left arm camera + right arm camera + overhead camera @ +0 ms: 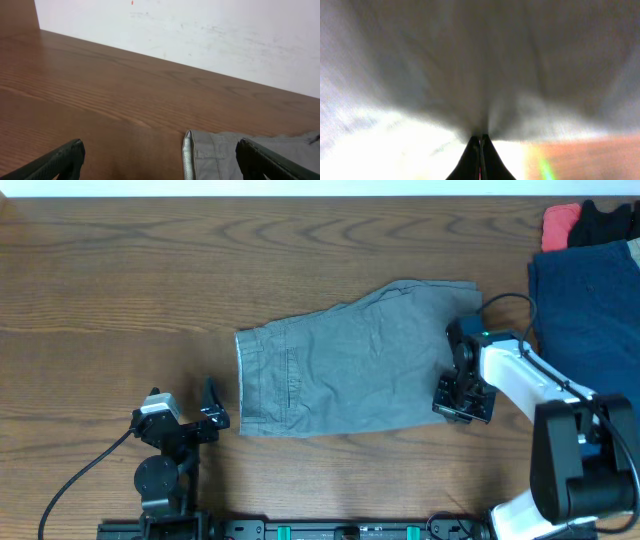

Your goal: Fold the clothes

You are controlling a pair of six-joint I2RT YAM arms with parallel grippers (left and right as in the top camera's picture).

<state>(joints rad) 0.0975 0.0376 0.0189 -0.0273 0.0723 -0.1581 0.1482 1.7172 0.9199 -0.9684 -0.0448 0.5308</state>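
Note:
The near edge of the shorts runs at a slant, so the robot's right gripper should next press its shut fingertips on the leg end and slide it toward the dark blue garment, onto the bare table in front of that garment, and then lift off.
The light grey shorts [350, 360] lie on the table, folded in half, waistband at the left and leg ends at the right. My right gripper [462, 370] sits at the right leg end and is shut, with the shorts' fabric in its grip. In the right wrist view the closed fingertips [481, 137] meet over grey cloth [470, 65] that fills most of the frame. My left gripper [208, 408] is open and empty, just left of the waistband. In the left wrist view the waistband edge [189, 155] lies between the open fingers [160, 162].
A dark blue garment [590, 300] lies at the right edge, with red [560, 222] and black [605, 220] clothes behind it. The wooden table [120, 280] stretches left and back to a white wall [200, 30].

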